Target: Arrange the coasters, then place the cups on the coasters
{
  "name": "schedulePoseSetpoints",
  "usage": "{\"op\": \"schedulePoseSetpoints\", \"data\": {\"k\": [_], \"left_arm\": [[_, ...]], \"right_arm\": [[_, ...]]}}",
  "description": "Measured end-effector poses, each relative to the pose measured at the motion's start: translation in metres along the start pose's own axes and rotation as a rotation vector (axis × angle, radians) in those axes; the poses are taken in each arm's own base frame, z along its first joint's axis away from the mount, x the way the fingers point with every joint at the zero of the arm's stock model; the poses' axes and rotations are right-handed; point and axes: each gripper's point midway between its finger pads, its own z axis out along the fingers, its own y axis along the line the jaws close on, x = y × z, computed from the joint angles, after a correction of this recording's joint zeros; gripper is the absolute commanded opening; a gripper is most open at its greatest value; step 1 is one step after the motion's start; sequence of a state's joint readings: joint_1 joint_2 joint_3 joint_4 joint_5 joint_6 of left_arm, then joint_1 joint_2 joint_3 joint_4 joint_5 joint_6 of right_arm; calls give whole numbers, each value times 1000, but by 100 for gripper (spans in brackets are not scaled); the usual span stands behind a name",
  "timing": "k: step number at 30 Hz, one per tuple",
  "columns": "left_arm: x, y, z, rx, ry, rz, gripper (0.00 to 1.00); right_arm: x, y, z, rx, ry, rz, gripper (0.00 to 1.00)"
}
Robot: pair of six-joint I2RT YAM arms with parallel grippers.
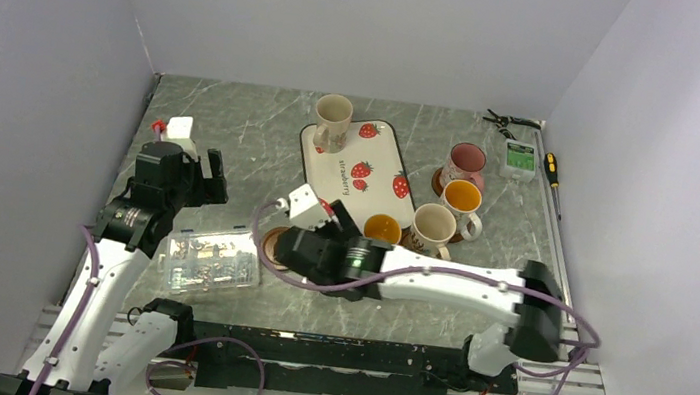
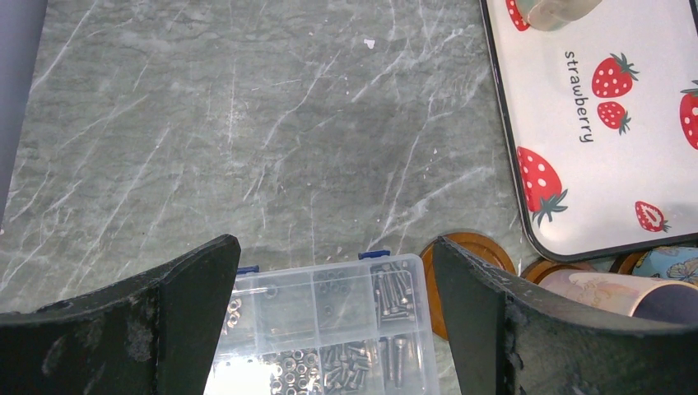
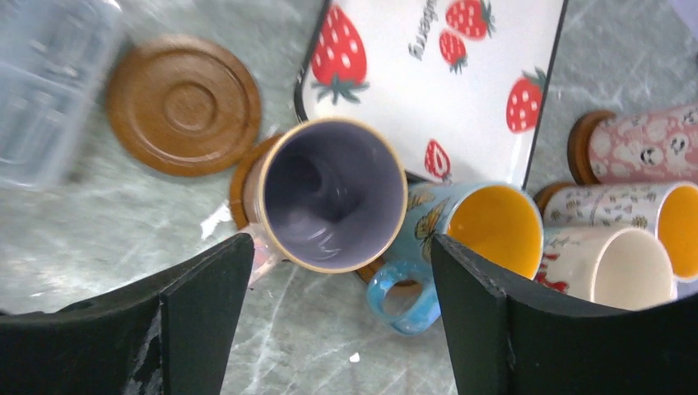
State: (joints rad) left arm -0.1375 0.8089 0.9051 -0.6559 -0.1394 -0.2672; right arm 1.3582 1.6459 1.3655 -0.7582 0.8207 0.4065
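The cream cup on the tray still needs a coaster. My right gripper should next move outward over the tray and down onto the cup's rim (image 1: 349, 110).
In the right wrist view a cup with a purple inside (image 3: 333, 193) stands on a coaster (image 3: 240, 185), just beyond my right gripper (image 3: 337, 247). That gripper is open and holds nothing. An empty coaster (image 3: 183, 104) lies to the left of that cup. Right of the purple cup are a blue cup with a yellow inside (image 3: 481, 226), a pink cup (image 3: 638, 144), an orange-inside cup (image 3: 658, 214) and a cream cup (image 3: 609, 263). Another cream cup (image 1: 332, 120) stands on the strawberry tray (image 1: 369, 175). My left gripper (image 2: 335, 247) hangs open over the clear box (image 2: 329, 329).
The clear box of screws (image 1: 210, 261) lies near the left arm. The tray fills the middle back of the table. Pliers (image 1: 506, 123), a small green device (image 1: 519, 159) and a screwdriver (image 1: 553, 169) lie at the back right. Walls close in three sides.
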Motion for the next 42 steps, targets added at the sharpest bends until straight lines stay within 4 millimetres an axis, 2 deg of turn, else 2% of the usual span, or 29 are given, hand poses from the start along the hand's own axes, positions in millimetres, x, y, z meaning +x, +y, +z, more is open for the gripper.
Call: {"op": "schedulePoseSetpoints", "data": {"k": [4,6,9,11,13,19,23,27,30,33,36,39,42], "left_arm": [[-1,0,-2,2,-7,-1,94],[-2,0,-2,2,-11,-2,94],[-2,0,-3,3,-13,-2,94],[-2,0,-3,3,-12,-2,94],[-2,0,-3,4,-11,-2,94],[-2,0,-3,4,-12,-2,94],[-2,0,-3,5,-13,-2,94],[-2,-2,-3,12,-13,-2,94],[-3,-3,-5,20,-16,-3,94],[-3,-4,-6,26,-22,-4,94],[-4,-4,-8,29,-28,-4,94],[-5,-4,-9,31,-35,-6,94],[-6,-4,-11,32,-39,-6,94]], "right_arm": [[-39,-22,-22,-111,-128,113,86],[-61,-47,-22,-140,-188,196,86],[-83,-94,-1,-93,-234,300,85],[-86,-119,22,-43,-227,331,86],[-85,-133,45,-13,-198,336,85],[-98,-148,111,5,-137,379,82],[-117,-166,150,25,-142,433,79],[-146,-185,193,62,-168,472,77],[-155,-191,225,89,-176,481,75],[-151,-190,253,107,-159,466,73],[-141,-187,283,115,-134,443,62],[-129,-179,303,95,-102,427,53],[-123,-176,313,74,-88,423,35]]}}
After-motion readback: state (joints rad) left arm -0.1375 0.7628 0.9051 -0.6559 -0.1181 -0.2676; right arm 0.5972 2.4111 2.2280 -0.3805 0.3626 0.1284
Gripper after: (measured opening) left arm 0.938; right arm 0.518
